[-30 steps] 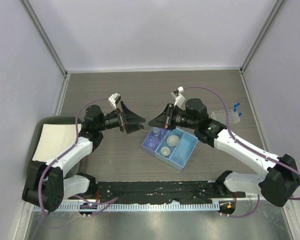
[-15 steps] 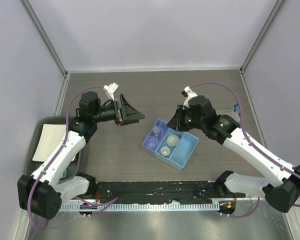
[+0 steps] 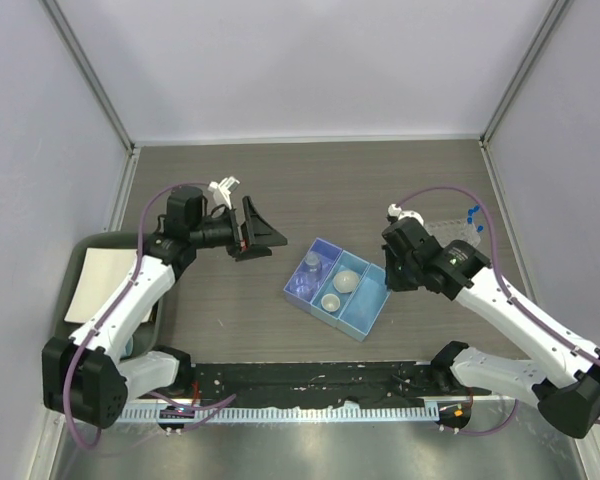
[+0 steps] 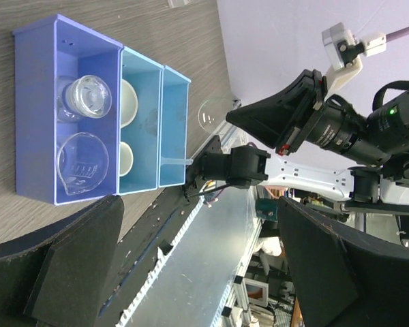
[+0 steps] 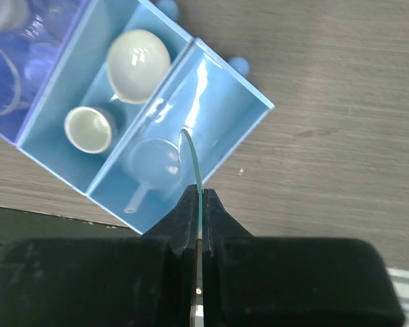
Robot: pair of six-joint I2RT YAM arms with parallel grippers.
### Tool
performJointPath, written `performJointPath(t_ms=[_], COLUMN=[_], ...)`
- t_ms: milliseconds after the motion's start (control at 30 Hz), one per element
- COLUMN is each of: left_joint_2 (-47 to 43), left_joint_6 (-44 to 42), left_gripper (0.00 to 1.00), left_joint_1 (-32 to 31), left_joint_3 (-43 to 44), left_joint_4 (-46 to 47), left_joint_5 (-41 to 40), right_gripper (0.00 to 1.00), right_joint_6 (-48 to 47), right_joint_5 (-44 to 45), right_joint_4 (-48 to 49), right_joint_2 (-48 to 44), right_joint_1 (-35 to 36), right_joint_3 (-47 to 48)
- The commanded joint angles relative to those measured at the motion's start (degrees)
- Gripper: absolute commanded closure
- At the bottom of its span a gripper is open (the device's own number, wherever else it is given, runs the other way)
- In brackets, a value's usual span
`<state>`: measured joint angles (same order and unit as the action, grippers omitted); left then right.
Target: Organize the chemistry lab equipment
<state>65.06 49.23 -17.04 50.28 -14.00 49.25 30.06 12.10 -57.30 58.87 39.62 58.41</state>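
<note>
The robot's right gripper will next go down toward the divider by the white dishes, into the empty far part of the compartment, because the funnel [image 5: 153, 163] is at the near end of its compartment.
My right gripper [image 5: 199, 194] is shut on the edge of a thin clear glass disc [image 5: 193, 160], held upright over the blue tray's [image 3: 372, 310] right compartment. A clear funnel [image 5: 153, 163] lies in that compartment. Two white dishes [image 5: 138, 65] [image 5: 88, 129] sit in the middle compartment. A clear beaker [image 4: 82, 163] and another glass vessel [image 4: 88, 95] stand in the darker left one. My left gripper [image 3: 260, 232] is open and empty, left of the tray and above the table. The tube rack [image 3: 450, 232] with blue-capped tubes [image 3: 473, 213] stands at the right.
A dark tray with a white pad [image 3: 105, 280] lies at the left edge. A black rail [image 3: 310, 380] runs along the near edge between the arm bases. Grey walls enclose the table on three sides.
Both grippers stood tip to tip near the tray's far left edge and have drawn apart. The right one swung right and down over the tray with the glass disc. The left one barely moved.
</note>
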Motion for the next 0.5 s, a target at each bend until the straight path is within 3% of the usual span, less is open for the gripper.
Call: performJointPath(t_ms=[0,467], left_joint_2=[1.82,4.02], left_joint_6=[-0.37,-1.24], left_gripper=[0.0,0.0], left_joint_1=[0.51,1.13], left_joint_3=[-0.36,-0.62], left_joint_4=[0.99,1.17], left_joint_5=[0.32,0.58], right_gripper=[0.99,0.99], right_joint_6=[-1.15,-2.2], right_joint_5=[2.49,-0.49], right_joint_4=[-2.56,8.6], right_joint_2=[-0.16,8.09], right_joint_1=[-0.15,-0.15], right_joint_3=[-2.25,-5.94])
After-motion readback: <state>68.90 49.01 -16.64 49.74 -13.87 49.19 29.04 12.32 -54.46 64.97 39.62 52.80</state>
